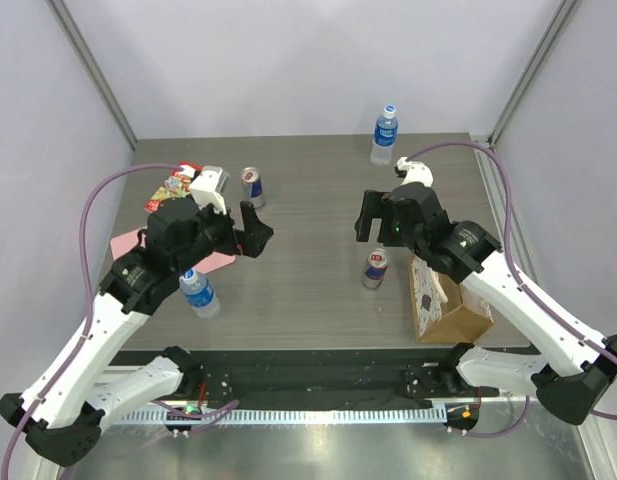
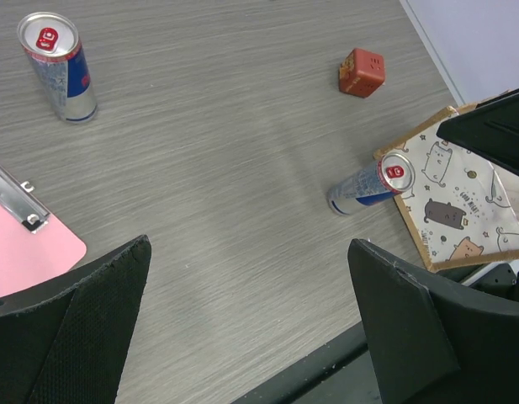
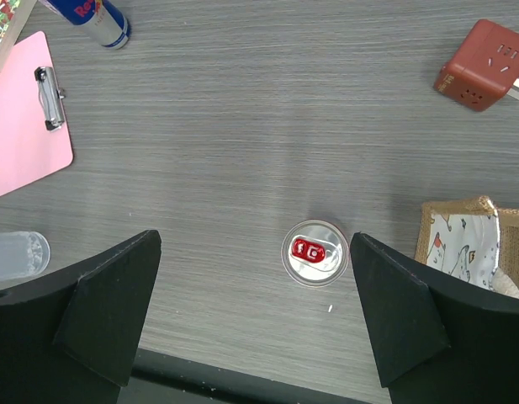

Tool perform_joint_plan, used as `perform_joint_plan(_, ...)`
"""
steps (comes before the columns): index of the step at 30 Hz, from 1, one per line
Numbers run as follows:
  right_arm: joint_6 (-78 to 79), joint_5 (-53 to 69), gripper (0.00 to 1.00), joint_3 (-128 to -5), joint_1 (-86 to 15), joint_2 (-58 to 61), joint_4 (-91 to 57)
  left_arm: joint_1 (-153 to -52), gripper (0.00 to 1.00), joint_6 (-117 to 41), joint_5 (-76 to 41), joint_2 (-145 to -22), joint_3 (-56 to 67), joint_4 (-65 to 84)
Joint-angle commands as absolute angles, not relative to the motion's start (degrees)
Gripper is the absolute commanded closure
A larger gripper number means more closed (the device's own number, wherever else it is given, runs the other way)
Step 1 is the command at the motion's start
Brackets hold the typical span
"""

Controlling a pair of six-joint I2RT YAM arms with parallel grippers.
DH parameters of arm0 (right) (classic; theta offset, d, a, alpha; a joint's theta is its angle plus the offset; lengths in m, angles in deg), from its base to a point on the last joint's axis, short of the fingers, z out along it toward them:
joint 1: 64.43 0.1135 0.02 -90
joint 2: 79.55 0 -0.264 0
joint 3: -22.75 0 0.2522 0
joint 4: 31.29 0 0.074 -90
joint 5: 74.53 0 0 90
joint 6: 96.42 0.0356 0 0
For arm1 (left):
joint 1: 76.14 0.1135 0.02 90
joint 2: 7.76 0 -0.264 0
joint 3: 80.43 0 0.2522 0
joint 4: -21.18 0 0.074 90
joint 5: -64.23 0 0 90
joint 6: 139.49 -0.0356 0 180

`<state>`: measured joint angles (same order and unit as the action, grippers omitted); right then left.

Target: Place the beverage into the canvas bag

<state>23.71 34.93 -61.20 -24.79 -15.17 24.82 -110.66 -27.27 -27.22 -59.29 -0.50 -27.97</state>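
Note:
My right gripper is above the can, and the can is nearer the finger by the bag (image 1: 443,300). I will lower the gripper around the can top (image 1: 377,257) while shifting it to the right in its wrist view.
A silver and blue beverage can (image 1: 375,268) stands upright beside the canvas bag (image 1: 443,300), a tan tote with a white printed panel, at the right front. My right gripper (image 1: 376,222) is open and hovers above this can. In the right wrist view the can top (image 3: 315,252) lies between the fingers, close to the right one, with the gripper (image 3: 255,244) empty and the bag (image 3: 471,244) at the right edge. My left gripper (image 1: 253,230) is open and empty over the table's middle left. The left wrist view shows it (image 2: 249,252) with the can (image 2: 368,185) and bag (image 2: 457,206).
A second can (image 1: 252,186) stands at the back left. Water bottles stand at the back (image 1: 385,134) and front left (image 1: 199,292). A pink clipboard (image 1: 220,262) and a book (image 1: 171,186) lie at the left. A red cube adapter (image 3: 482,66) sits behind the bag.

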Motion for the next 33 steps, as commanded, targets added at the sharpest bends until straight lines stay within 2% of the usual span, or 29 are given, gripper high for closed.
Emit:
perform_joint_plan(1,24.78,36.47,0.00,-63.52,-24.70,-15.30,24.13,-110.86,0.00,-27.61,-26.91,-58.30,-0.14,-26.41)
perform_joint_plan(7,23.99,36.30,0.00,-63.52,-24.70,-15.30,24.22,-110.77,0.00,-27.43,-26.64,-57.77,-0.40,-26.06)
perform_joint_plan(16,21.28,33.75,0.00,-64.04,-24.70,-11.79,24.66,-110.77,0.00,-31.64,-28.23,-56.98,-8.57,-22.37)
perform_joint_plan(22,16.62,33.22,0.09,-67.91,-24.70,-3.10,28.25,-110.77,0.00,-33.75,-23.48,-59.87,-7.97,-22.01)
perform_joint_plan(27,15.20,37.96,0.20,-69.94,-24.70,1.92,34.49,-110.77,0.00,-35.08,-25.24,-59.01,-9.36,-23.17)
perform_joint_plan(30,15.99,39.73,0.21,-68.01,-24.70,1.93,35.47,-110.77,0.00,-35.08,-25.32,-56.19,-11.39,-22.02)
perform_joint_plan(33,16.52,35.00,0.21,-65.73,-24.70,0.87,35.21,-110.77,0.00,-35.16,-28.05,-54.17,-12.09,-21.06)
